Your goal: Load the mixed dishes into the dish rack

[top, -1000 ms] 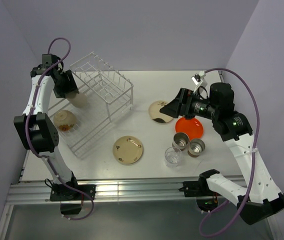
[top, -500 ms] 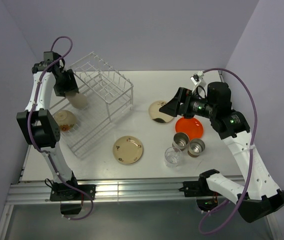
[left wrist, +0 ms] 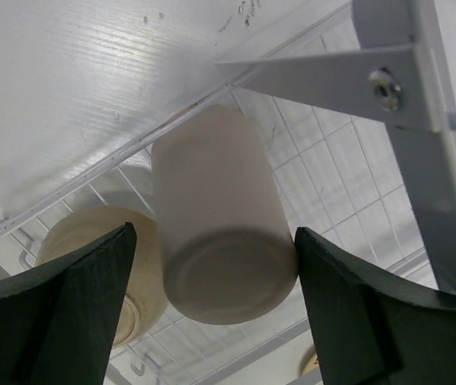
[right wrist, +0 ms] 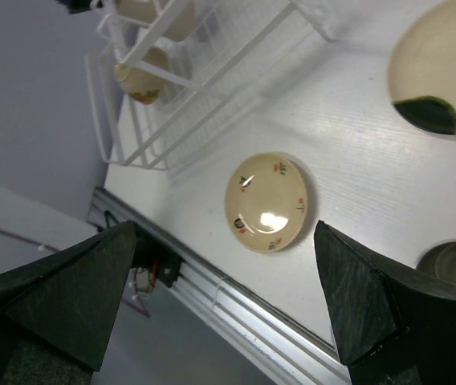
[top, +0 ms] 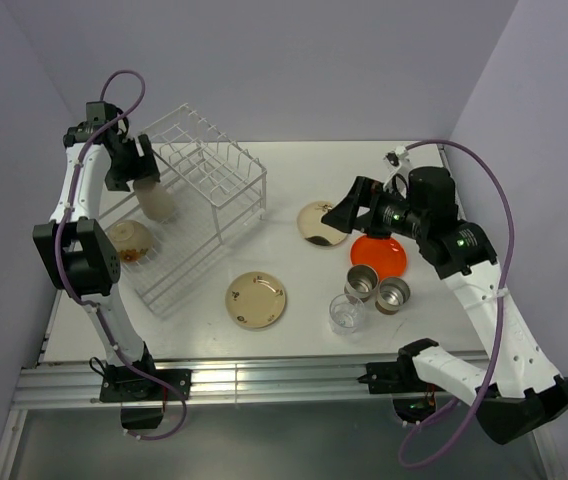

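The right gripper moves back toward the front rail and down onto the rim of the clear glass next, since the glass stands upright, its opening open.
The tall beige cup stands upside down on the low tray section of the dish rack. My left gripper is open above it. In the left wrist view the cup sits between the fingers, with a gap on the left side. A bowl lies in the tray beside it. My right gripper is open and empty, held above a cream plate. A second cream plate also shows in the right wrist view.
An orange plate, two metal cups and a clear glass sit at the right front. The rack's tall slotted box section stands right of the left gripper. The table's front rail lies close to the near plate.
My left gripper has shifted slightly back above the cup. My right arm has turned a little over the far plate. No dish has moved except the beige cup, which has shifted slightly in the tray.
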